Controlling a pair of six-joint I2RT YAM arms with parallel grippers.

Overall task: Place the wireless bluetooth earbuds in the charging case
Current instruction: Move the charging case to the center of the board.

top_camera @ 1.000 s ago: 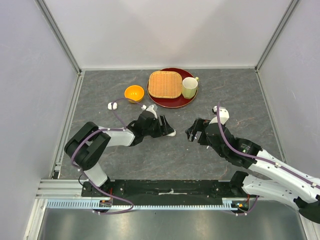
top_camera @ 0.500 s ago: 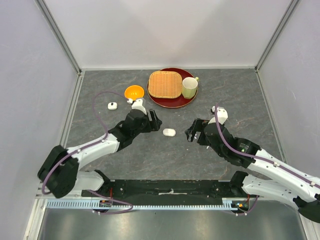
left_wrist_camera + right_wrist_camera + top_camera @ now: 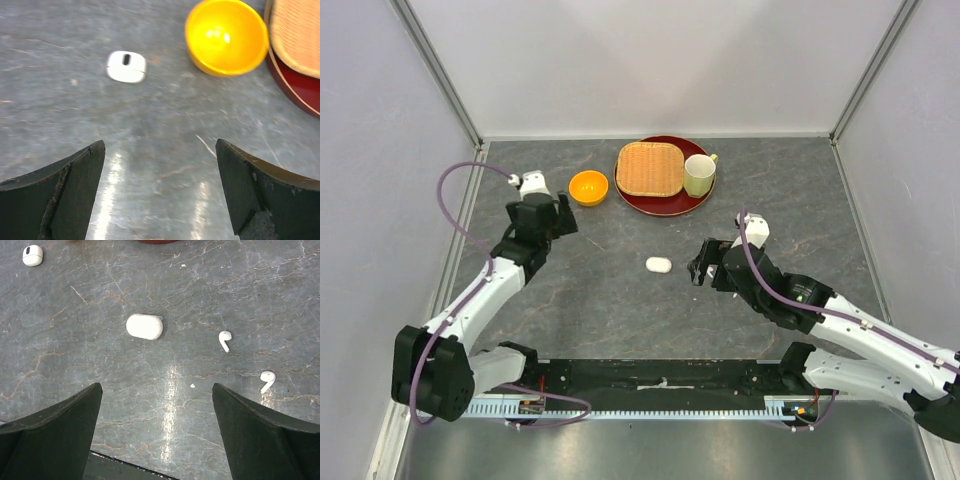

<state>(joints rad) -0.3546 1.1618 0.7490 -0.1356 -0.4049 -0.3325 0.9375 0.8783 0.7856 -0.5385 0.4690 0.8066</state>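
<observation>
Bare table is on both sides of the second small white case, so my left gripper should move outward and down, open fingers around it.
A closed white charging case lies at the table's middle; it also shows in the right wrist view. Two white earbuds lie loose on the table to the right of it in that view; the top view shows them partly hidden under the right gripper. A second small white case with a dark spot lies ahead of my left gripper, which is open and empty near the orange bowl. My right gripper is open and empty, short of the closed case. In the top view the left gripper is far left and the right gripper is right of the case.
The orange bowl stands at the back left, with glossy spots inside that I cannot identify. A red tray behind holds a wicker basket and a pale cup. A white crumb lies near the earbuds.
My left arm has swung away from the middle to the far left by the orange bowl, leaving the closed case on the table. The right arm has hardly moved.
</observation>
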